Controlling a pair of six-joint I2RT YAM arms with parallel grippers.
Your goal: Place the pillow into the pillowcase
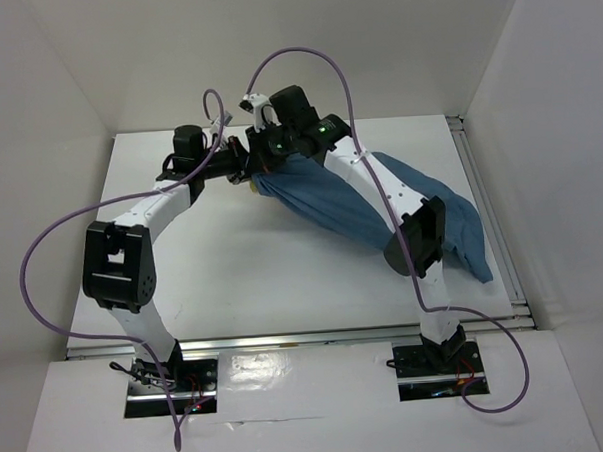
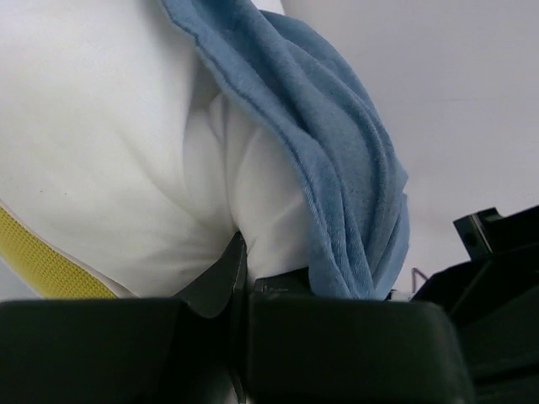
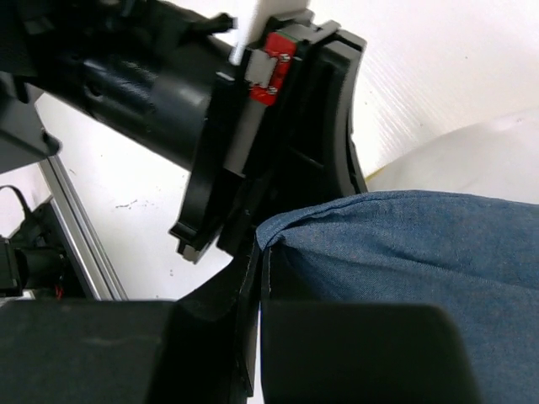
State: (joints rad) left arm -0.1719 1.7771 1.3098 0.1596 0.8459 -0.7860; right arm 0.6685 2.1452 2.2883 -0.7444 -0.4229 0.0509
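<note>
The hem already drapes over the pillow, so my left gripper should next move back and down toward bare tabletop (image 1: 233, 209) beside the pillowcase's open end and release the fold.
The dusty-blue pillowcase (image 1: 381, 208) lies slanted from the table's back middle to the right side, bulging. Only a small yellowish bit of the pillow (image 1: 252, 184) shows at its open end. In the left wrist view the cream-white pillow (image 2: 109, 151) with its yellow edge (image 2: 42, 261) fills the frame, and the pillowcase hem (image 2: 337, 151) drapes over it. My left gripper (image 2: 240, 261) is shut on a fold of the pillow. My right gripper (image 3: 259, 252) is shut on the pillowcase hem (image 3: 404, 244). Both grippers meet at the open end, left (image 1: 247, 168) and right (image 1: 268, 157).
A metal rail (image 1: 486, 208) runs along the table's right edge, and the one along the front edge shows in the right wrist view (image 3: 72, 227). Purple cables (image 1: 52, 237) loop over both arms. White walls close in the table at the back and sides. The left wrist body (image 3: 168, 84) sits close before the right gripper.
</note>
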